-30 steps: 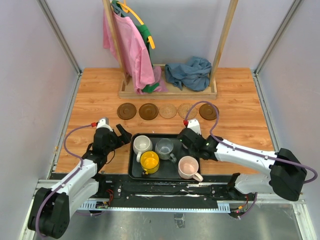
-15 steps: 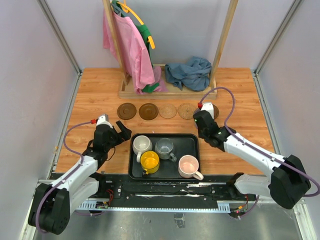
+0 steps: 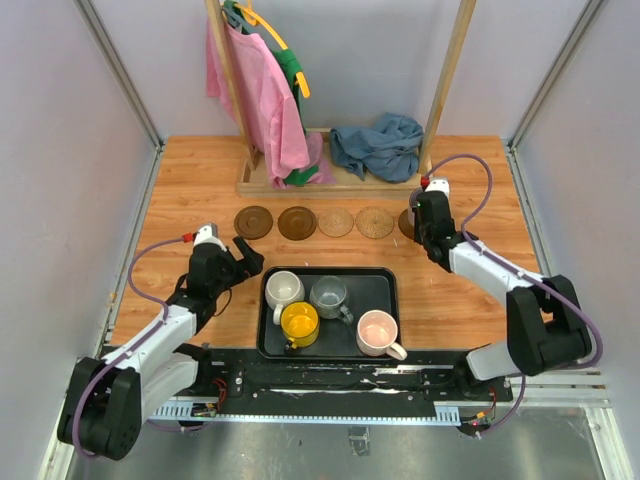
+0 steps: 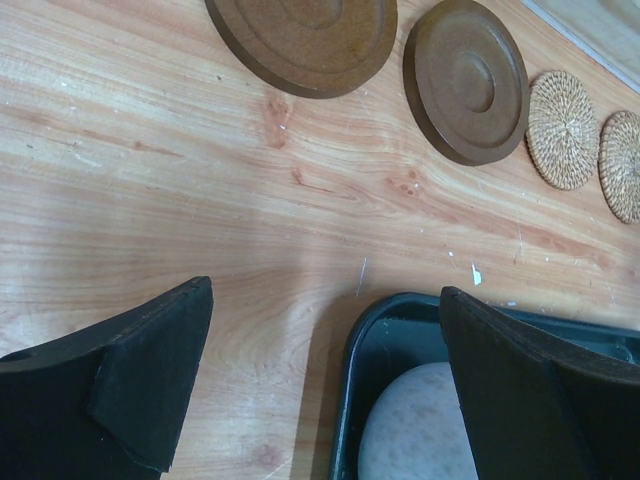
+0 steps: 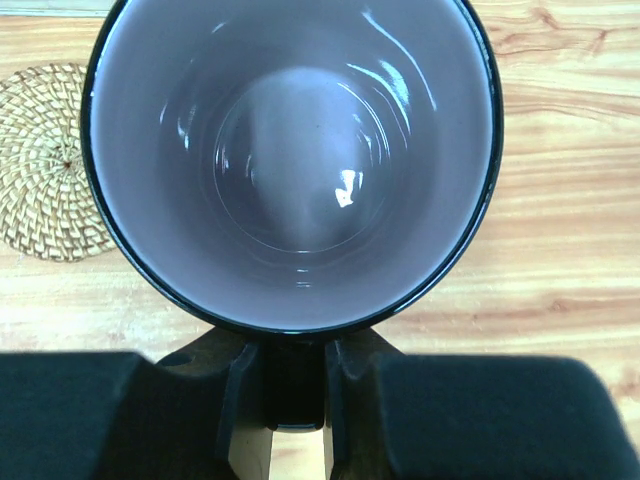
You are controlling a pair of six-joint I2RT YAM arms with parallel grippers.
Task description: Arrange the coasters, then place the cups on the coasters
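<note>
The right gripper lowers the purple cup onto the dark coaster and releases the handle next, since that coaster lies just below the gripper.
Five coasters lie in a row across the table: dark brown ones, tan woven ones, and a dark one mostly hidden under my right gripper. That gripper is shut on the handle of the purple cup, held upright at the row's right end, with a woven coaster just left of it. The white, grey, yellow and pink cups stand in the black tray. My left gripper is open over the tray's far-left corner.
A wooden rack base with a crumpled blue cloth and hanging pink cloth stands just behind the coaster row. Side walls close in the table on the left and right.
My right arm has carried the purple cup from over the tray's far-right part up and right to the right end of the coaster row. The left gripper has shifted slightly and stays open.
</note>
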